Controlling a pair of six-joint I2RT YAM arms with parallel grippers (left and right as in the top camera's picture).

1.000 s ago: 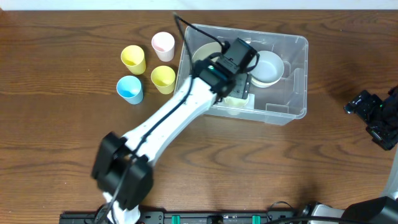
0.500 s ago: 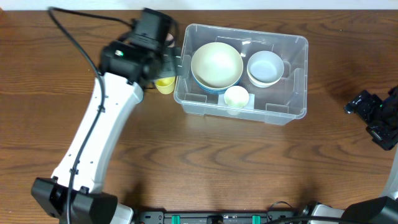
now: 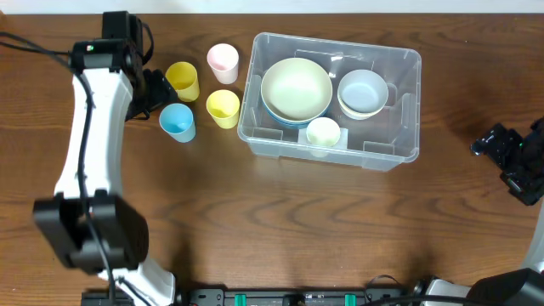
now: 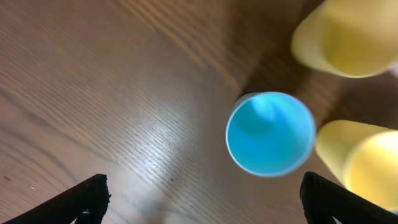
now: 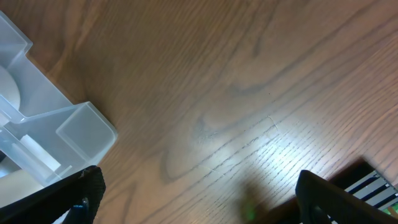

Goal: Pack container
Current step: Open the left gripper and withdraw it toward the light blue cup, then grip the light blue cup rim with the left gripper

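I will next lower my left gripper toward the blue cup [image 3: 178,121], with its fingers over the rim's side away from the yellow cups, where empty table leaves room.
The clear container [image 3: 399,115] stands right of the table's centre. Inside it are a cream bowl [image 3: 296,87] stacked in a blue one, a white bowl [image 3: 363,92] and a small cream cup [image 3: 323,133]. Left of it stand a pink cup [image 3: 223,61], two yellow cups [image 3: 182,81] [image 3: 223,108] and a blue cup [image 3: 178,121]. My left gripper [image 3: 151,92] hovers open and holds nothing, just left of these cups. The left wrist view looks down on the blue cup [image 4: 270,133], ahead of the wide-apart left gripper [image 4: 205,199]. My right gripper [image 3: 500,149] is open over bare table.
In the left wrist view, both yellow cups [image 4: 351,34] [image 4: 367,168] are to the right of the blue one. The container's corner [image 5: 37,124] shows at the left of the right wrist view, apart from the right gripper [image 5: 199,193]. Brown wood lies around everything.
My left arm swung from over the container to the far left beside the cups, and its jaws widened. The small cream cup stays in the container. The right arm has not moved.
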